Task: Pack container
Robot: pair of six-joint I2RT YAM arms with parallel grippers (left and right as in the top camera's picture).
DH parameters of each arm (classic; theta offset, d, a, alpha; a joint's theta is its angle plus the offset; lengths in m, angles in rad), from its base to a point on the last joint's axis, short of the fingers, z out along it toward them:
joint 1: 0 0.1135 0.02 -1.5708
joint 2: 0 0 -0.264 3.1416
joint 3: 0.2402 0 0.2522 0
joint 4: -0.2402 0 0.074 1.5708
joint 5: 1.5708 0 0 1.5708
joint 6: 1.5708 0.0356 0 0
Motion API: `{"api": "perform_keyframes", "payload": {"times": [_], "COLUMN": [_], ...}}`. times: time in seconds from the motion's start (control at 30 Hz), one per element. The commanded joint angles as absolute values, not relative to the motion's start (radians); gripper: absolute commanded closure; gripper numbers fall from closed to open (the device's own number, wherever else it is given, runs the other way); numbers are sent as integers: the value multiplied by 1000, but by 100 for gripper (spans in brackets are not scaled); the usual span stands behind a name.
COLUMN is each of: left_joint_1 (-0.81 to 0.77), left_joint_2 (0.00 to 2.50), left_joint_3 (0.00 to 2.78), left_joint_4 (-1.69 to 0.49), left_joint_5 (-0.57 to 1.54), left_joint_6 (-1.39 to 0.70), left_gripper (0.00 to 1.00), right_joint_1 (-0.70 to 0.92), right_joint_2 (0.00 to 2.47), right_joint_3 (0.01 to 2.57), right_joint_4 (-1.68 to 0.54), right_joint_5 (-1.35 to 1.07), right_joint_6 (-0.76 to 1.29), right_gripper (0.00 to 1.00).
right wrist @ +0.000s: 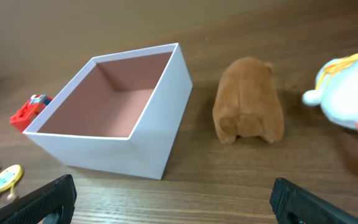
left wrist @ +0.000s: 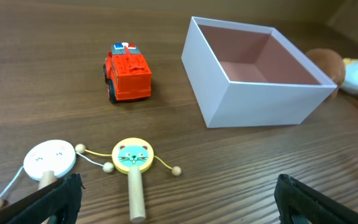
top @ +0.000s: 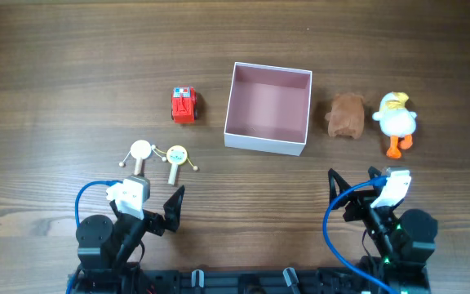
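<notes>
The brown plush [top: 346, 115] [right wrist: 248, 99] lies outward of the robot's right gripper, so the right gripper will next move up and outward, then down with its open fingers on both sides of that toy.
The container [top: 239, 138] is a square white box with a pale pink inside, empty, at the table's middle; it also shows in the left wrist view [left wrist: 253, 102] and the right wrist view [right wrist: 142, 146]. A red toy truck [top: 184, 104] [left wrist: 127, 72] stands left of it. Two wooden rattle drums, one white [top: 140, 150] [left wrist: 50, 158] and one yellow with a cat face [top: 176, 154] [left wrist: 132, 155], lie near my left gripper [top: 155, 214] [left wrist: 176, 202], which is open and empty. A brown plush [top: 346, 115] [right wrist: 248, 99] and a white duck plush [top: 396, 121] [right wrist: 348, 87] lie right of the box. My right gripper [top: 357, 189] [right wrist: 173, 202] is open and empty.
The wooden table [top: 72, 65] stretches around the toys. The arm bases and blue cables [top: 330, 229] sit at the near edge.
</notes>
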State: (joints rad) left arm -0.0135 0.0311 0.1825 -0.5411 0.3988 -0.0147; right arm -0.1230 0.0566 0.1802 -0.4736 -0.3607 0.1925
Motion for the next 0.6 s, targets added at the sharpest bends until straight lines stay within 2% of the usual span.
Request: {"api": "perform_keyframes", "payload": {"times": [0.0, 0.2, 0.4, 0.5, 0.57], "left_joint_1": [-9, -8, -8, -8, -8], "left_joint_2": [126, 540, 1052, 1245, 1348], "left_joint_3": [290, 597, 1081, 1237, 1274], "left_joint_4": [-523, -605, -905, -1000, -1003], "left_joint_5": [384, 377, 276, 273, 271], "left_joint_6": [-91, -91, -71, -30, -30], "left_gripper": [0, 0, 0, 0, 0], "right_joint_1": [-111, -98, -98, -99, -104], "right_joint_2": [208, 678, 1243, 1417, 1514], "right_joint_3": [358, 744, 1231, 1343, 1348], "right_joint_4": [-471, -538, -851, -926, -881], "right_joint_5": [-351, -254, -255, -266, -246], "right_joint_6": [131, 75, 13, 39, 67], "right_gripper": [1, 1, 0, 0, 1]}}
